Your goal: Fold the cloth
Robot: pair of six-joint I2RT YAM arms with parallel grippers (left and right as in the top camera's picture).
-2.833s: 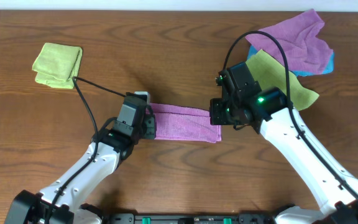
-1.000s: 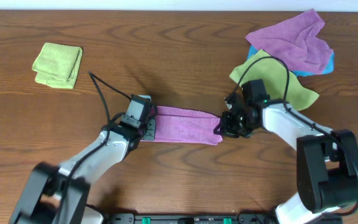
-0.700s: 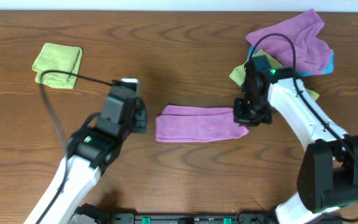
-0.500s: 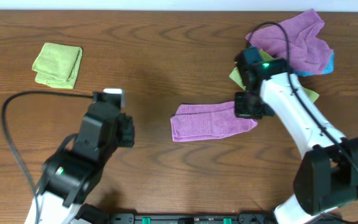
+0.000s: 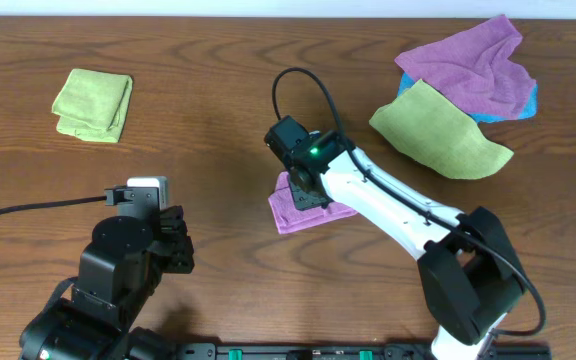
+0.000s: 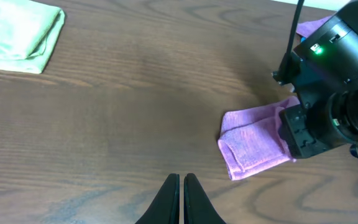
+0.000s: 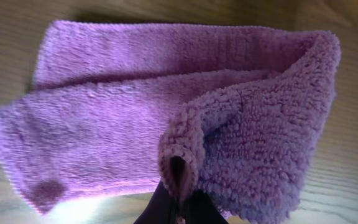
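My right gripper carries the held end to the left in the overhead view next and releases it over the cloth's uncovered end (image 5: 284, 211) (image 7: 67, 140), which lies that way.
The cloth (image 5: 298, 212) is a purple-mauve towel folded into a strip near the table's middle. It also shows in the left wrist view (image 6: 253, 142) and fills the right wrist view (image 7: 135, 118). My right gripper (image 5: 306, 192) is over the cloth's left part and is shut on its right end (image 7: 180, 174), which it has carried leftward over the rest. My left gripper (image 6: 181, 186) is shut and empty above bare wood, pulled back near the front left, apart from the cloth.
A folded yellow-green cloth (image 5: 93, 103) lies at the back left. At the back right lie a yellow-green cloth (image 5: 443, 140), a rumpled purple cloth (image 5: 468, 68) and a blue edge beneath.
My right gripper has dragged the cloth's right end leftward across the strip, doubling it over. My left gripper let go of the left end and drew back to the front left.
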